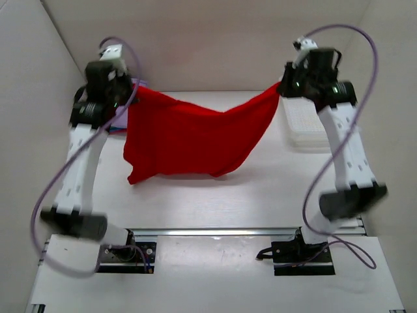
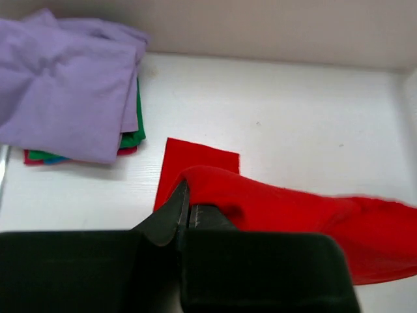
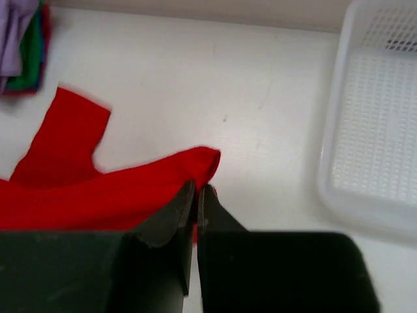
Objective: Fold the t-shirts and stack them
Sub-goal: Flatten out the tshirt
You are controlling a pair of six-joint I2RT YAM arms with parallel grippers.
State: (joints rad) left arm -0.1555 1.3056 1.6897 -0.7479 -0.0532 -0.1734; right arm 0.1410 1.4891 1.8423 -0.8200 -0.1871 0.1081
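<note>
The red t-shirt [image 1: 186, 140] hangs sagging. I should raise my left gripper, then draw it back and down to the near edge of the tabletop and release the t-shirt's corner there.
A bright red t-shirt [image 1: 186, 140] hangs in the air above the table, stretched between both arms and sagging in the middle. My left gripper [image 1: 133, 96] is shut on its left upper corner; in the left wrist view the cloth [image 2: 293, 215] drapes over the closed gripper [image 2: 185, 195]. My right gripper [image 1: 281, 88] is shut on the right upper corner, seen pinched in the right wrist view [image 3: 197, 189]. A sleeve [image 3: 65, 140] dangles below. A stack of folded t-shirts [image 2: 71, 98], lavender on top with green and red beneath, lies at the far left.
A white plastic mesh basket [image 1: 306, 124] stands at the right, under the right arm, also visible from the right wrist [image 3: 374, 130]. White walls close in the back and sides of the table [image 1: 260, 189].
</note>
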